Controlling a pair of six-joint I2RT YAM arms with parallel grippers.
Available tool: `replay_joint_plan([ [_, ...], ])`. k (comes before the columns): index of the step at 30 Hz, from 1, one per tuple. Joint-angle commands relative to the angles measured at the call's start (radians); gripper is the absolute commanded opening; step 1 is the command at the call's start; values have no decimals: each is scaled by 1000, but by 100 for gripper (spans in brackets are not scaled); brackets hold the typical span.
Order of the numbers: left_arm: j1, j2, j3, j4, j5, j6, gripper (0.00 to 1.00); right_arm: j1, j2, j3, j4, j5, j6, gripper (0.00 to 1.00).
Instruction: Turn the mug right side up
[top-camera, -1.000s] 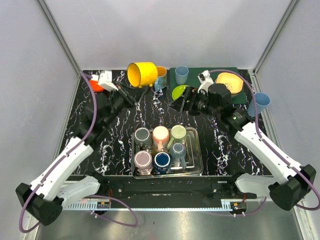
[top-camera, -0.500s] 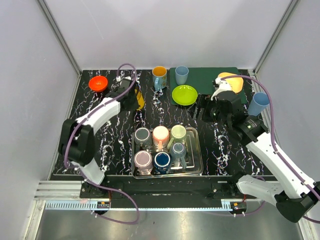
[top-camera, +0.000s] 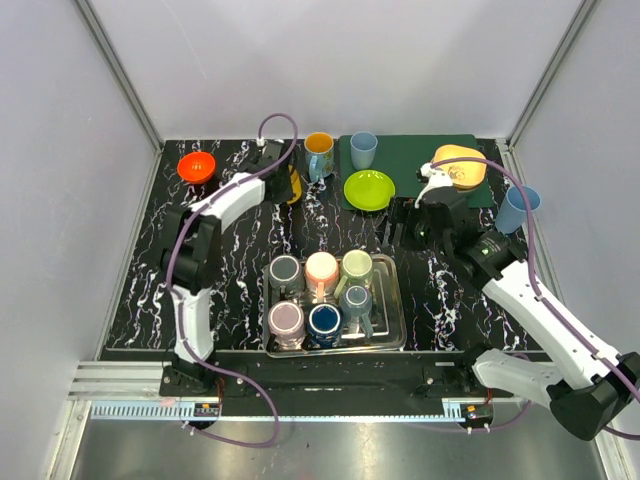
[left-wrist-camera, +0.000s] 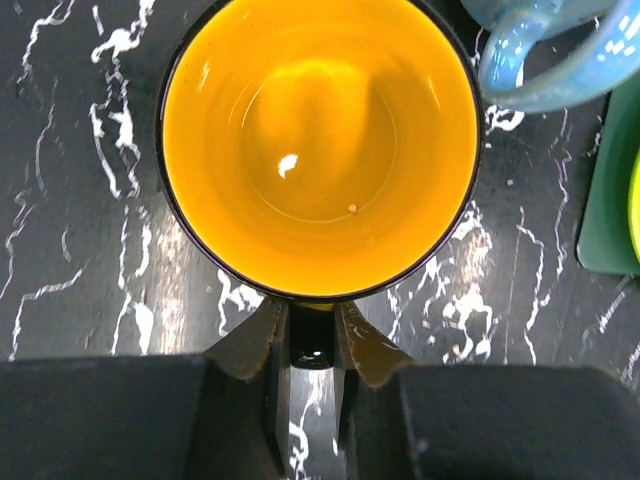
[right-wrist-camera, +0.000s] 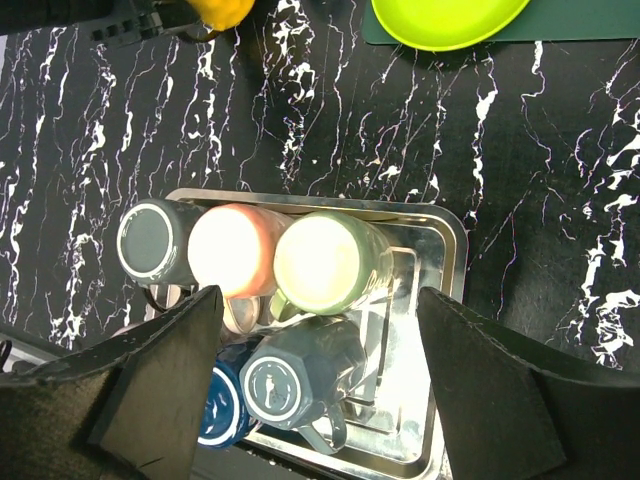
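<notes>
My right gripper turns and moves back and down onto the grey-blue mug's handle (top-camera: 367, 325) (right-wrist-camera: 326, 430) next. The handle lies below it, nearer my base, and sticks out clear of the other mugs.
The mug (left-wrist-camera: 320, 150), yellow inside with a black handle, stands mouth up in the left wrist view. My left gripper (left-wrist-camera: 312, 340) is shut on its handle from the near side. In the top view only a yellow sliver of the mug (top-camera: 292, 186) shows under my left gripper (top-camera: 280, 182) at the back of the table. I cannot tell whether its base touches the table. My right gripper (top-camera: 398, 226) hangs open and holds nothing, between the green plate and the tray. In its own wrist view the right gripper (right-wrist-camera: 320, 375) is above the tray.
A metal tray (top-camera: 395, 300) at centre front holds several upside-down mugs. A blue mug with an orange inside (top-camera: 319, 150) stands just right of the yellow mug. A green plate (top-camera: 369, 189), blue cup (top-camera: 363, 148) and yellow bowl (top-camera: 460, 163) sit on a green mat (top-camera: 410, 155). Red bowl (top-camera: 197, 166) back left.
The left arm has stretched to the back of the table, and the yellow mug, held high on its side a second ago, is now low with its mouth up. The right gripper shifted slightly.
</notes>
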Motion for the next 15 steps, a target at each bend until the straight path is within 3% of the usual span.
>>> replay_joint_plan([
  [1, 0, 72, 133, 51, -61, 56, 0, 1, 3, -4, 33, 23, -10, 84],
  [6, 2, 105, 156, 51, -101, 82, 0, 1, 15, -4, 30, 26, -11, 84],
  [8, 2, 103, 156, 51, -110, 88, 8, 1, 18, -7, 29, 27, -10, 84],
  [9, 3, 91, 153, 48, -110, 88, 15, 1, 20, -7, 29, 26, -8, 84],
  [10, 5, 82, 147, 42, -112, 86, 32, 0, 22, -9, 26, 24, -8, 84],
  [11, 5, 68, 141, 36, -116, 85, 39, 1, 28, -12, 26, 23, -8, 85],
  [13, 5, 5, 95, 39, -139, 83, 54, 1, 37, -15, 24, 20, -10, 85],
  [15, 9, -78, 32, 53, -161, 83, 60, 1, 44, -26, 23, 6, -13, 85],
])
